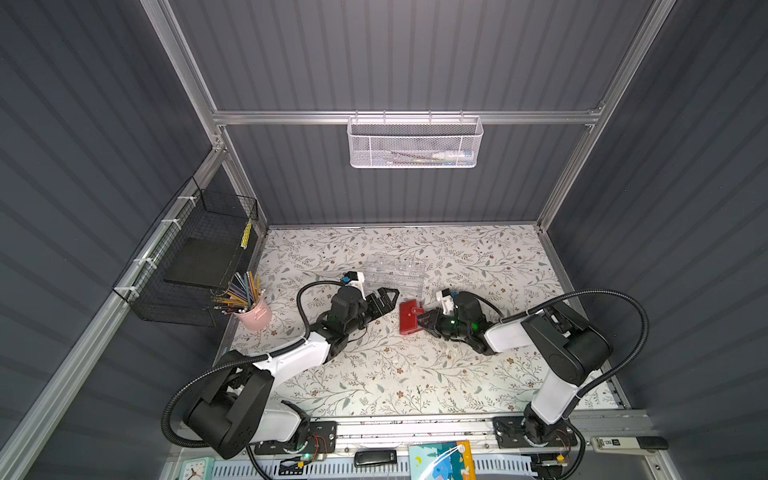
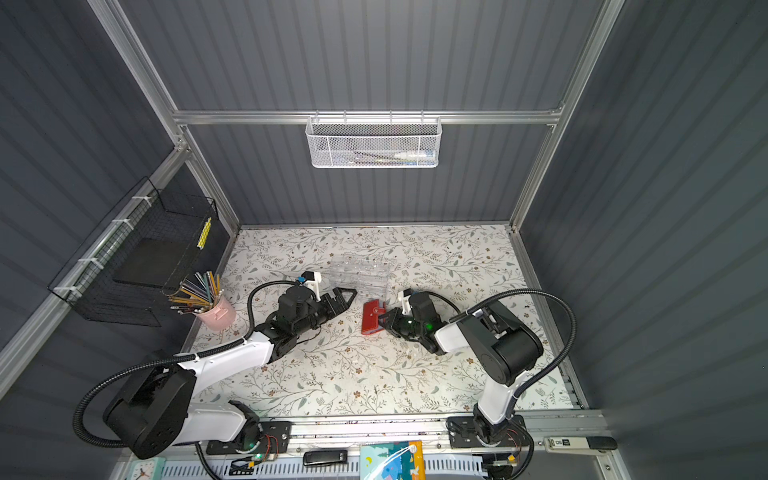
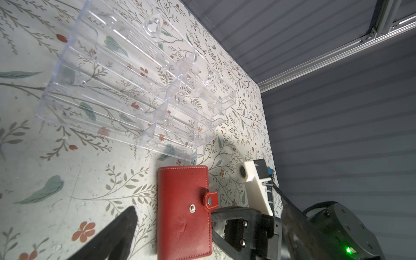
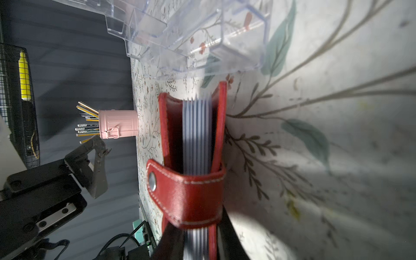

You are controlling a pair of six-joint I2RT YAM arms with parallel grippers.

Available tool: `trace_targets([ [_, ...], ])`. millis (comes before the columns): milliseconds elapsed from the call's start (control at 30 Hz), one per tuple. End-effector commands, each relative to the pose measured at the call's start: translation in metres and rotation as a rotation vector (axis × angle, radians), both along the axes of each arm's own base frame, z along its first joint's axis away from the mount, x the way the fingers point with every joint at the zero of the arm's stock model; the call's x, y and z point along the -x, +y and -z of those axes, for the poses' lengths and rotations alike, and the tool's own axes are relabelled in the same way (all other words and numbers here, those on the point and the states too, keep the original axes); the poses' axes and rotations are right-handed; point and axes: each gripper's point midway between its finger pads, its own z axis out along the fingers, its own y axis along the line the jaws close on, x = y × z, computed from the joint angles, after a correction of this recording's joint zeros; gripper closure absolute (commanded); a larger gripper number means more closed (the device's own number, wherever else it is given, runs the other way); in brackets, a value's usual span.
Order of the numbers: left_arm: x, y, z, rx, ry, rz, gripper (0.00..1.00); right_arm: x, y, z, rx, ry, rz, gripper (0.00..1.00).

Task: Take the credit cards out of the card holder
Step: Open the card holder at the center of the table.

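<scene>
The robot's right gripper should move outward with the card holder toward the organizer's near edge (image 1: 412, 296) (image 4: 225, 70) and let go of the card holder's open edge there, since the organizer lies outward of the gripper.
The red card holder (image 1: 409, 319) (image 2: 371, 319) is held flat just above the floral table by my right gripper in both top views, mid-table. Its strap tab (image 3: 211, 201) is unsnapped and stands up off the cover, apart from the snap stud (image 3: 192, 208). My right gripper (image 1: 423, 319) (image 4: 195, 247) is shut on the holder's open edge, one jaw on each cover. The right wrist view shows the holder (image 4: 193, 184) edge-on with grey sleeve edges (image 4: 197, 135) between the covers. The credit cards are hidden inside. My left gripper (image 1: 388, 300) (image 2: 348, 300) hangs open just left of the holder, one finger (image 3: 121, 231) beside it, touching nothing.
A clear acrylic organizer (image 1: 395, 272) (image 3: 135, 90) lies just behind the holder. A pink cup of pencils (image 1: 254, 314) stands at the table's left edge under a black wire basket (image 1: 195, 266). A white mesh basket (image 1: 415, 143) hangs on the back wall.
</scene>
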Motion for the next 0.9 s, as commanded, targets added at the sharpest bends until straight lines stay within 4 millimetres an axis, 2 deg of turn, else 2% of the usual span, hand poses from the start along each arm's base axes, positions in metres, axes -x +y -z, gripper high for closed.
trace_targets([
  [0,-0.002,0.000,0.000,-0.023,-0.016,0.006,0.00,-0.021,-0.008,0.001,0.041,-0.023,0.030,1.00],
  [300,-0.006,-0.002,0.002,-0.039,-0.017,0.013,0.00,-0.048,-0.011,-0.003,0.038,-0.017,0.021,0.99],
  [433,-0.005,-0.002,0.003,-0.049,-0.014,0.020,0.00,-0.045,-0.010,-0.004,0.030,-0.011,0.010,0.98],
  [567,-0.004,-0.005,0.011,-0.048,0.004,0.035,0.00,-0.032,-0.009,0.003,0.044,0.004,0.003,0.97],
  [667,-0.002,-0.009,0.019,-0.043,0.022,0.057,0.00,-0.021,-0.008,0.012,0.064,0.016,-0.009,0.90],
  [867,0.003,-0.017,0.039,-0.043,0.079,0.102,0.00,-0.015,-0.014,0.021,0.104,0.026,-0.003,0.67],
])
